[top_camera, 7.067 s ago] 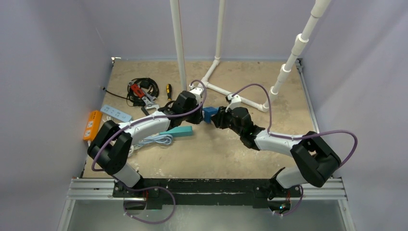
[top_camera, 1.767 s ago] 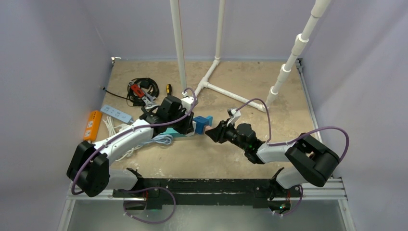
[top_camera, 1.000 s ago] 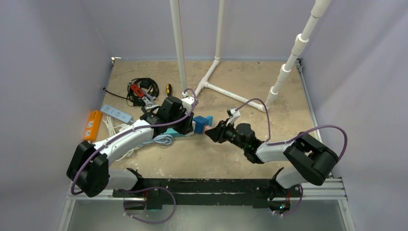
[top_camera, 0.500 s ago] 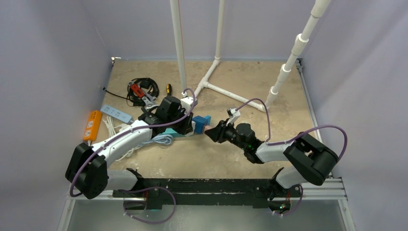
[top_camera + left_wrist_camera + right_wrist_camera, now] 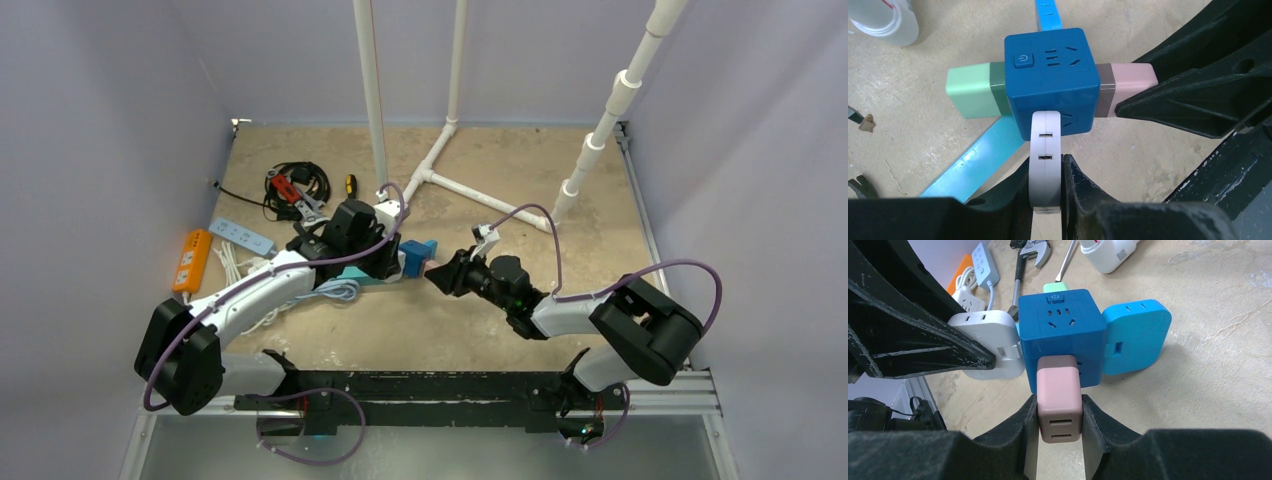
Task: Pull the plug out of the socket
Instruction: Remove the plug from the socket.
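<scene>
I will pull the white plug (image 5: 1045,160) off the cube to the left in the top view with my left gripper next. I will release it by the screwdriver tip, where the tabletop is bare.
A blue cube socket (image 5: 416,258) sits low over the table's middle, with a plug in each of several faces. In the left wrist view the cube (image 5: 1050,80) carries a white plug (image 5: 1045,160), a pink plug (image 5: 1130,82) and a green plug (image 5: 970,90). My left gripper (image 5: 1045,167) is shut on the white plug. In the right wrist view my right gripper (image 5: 1060,412) is shut on the pink plug (image 5: 1060,400), which is still seated in the cube (image 5: 1063,335). A light blue plug (image 5: 1135,342) sticks out on the cube's right.
A white PVC pipe frame (image 5: 440,180) stands behind the cube. A teal strip (image 5: 365,275) and a coiled white cable (image 5: 330,290) lie under my left arm. An orange power strip (image 5: 190,260), a pale blue strip (image 5: 240,236), tools and black cables (image 5: 295,190) lie at left.
Since seven seconds ago both arms have carried the cube nearer and to the left. Over the last second my left gripper has edged to the left; both grips are unchanged.
</scene>
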`<state>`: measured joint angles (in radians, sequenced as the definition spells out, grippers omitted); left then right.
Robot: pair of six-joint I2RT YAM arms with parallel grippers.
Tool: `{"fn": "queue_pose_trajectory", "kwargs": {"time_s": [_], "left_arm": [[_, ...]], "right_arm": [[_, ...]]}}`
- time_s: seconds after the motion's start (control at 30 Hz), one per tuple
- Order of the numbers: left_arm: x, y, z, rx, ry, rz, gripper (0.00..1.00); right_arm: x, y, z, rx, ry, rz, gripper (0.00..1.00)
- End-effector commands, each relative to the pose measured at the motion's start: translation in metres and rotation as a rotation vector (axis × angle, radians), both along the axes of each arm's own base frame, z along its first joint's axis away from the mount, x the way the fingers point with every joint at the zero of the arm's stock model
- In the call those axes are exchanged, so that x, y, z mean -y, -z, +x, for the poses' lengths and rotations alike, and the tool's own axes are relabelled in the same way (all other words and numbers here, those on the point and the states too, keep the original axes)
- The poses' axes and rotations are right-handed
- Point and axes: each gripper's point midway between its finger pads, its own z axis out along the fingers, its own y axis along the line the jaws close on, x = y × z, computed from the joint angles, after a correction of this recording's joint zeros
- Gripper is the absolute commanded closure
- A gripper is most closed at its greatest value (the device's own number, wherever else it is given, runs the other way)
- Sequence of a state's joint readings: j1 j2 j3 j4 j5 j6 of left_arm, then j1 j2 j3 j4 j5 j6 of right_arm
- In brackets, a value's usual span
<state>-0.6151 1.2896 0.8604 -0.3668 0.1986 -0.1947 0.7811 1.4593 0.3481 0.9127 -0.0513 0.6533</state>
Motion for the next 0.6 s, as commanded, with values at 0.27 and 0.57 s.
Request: {"fn": "queue_pose_trajectory", "kwargs": {"time_s": [0.27, 0.57], "left_arm": [[0.028, -0.050, -0.019, 0.058, 0.198, -0.205, 1.00], [0.003, -0.036, 0.006, 0.080, 0.028, -0.087, 1.00]], "right_arm": [[0.018, 0.017, 0.015, -0.019, 0.109, -0.075, 1.00], [0.018, 0.016, 0.015, -0.018, 0.108, -0.073, 1.00]]}}
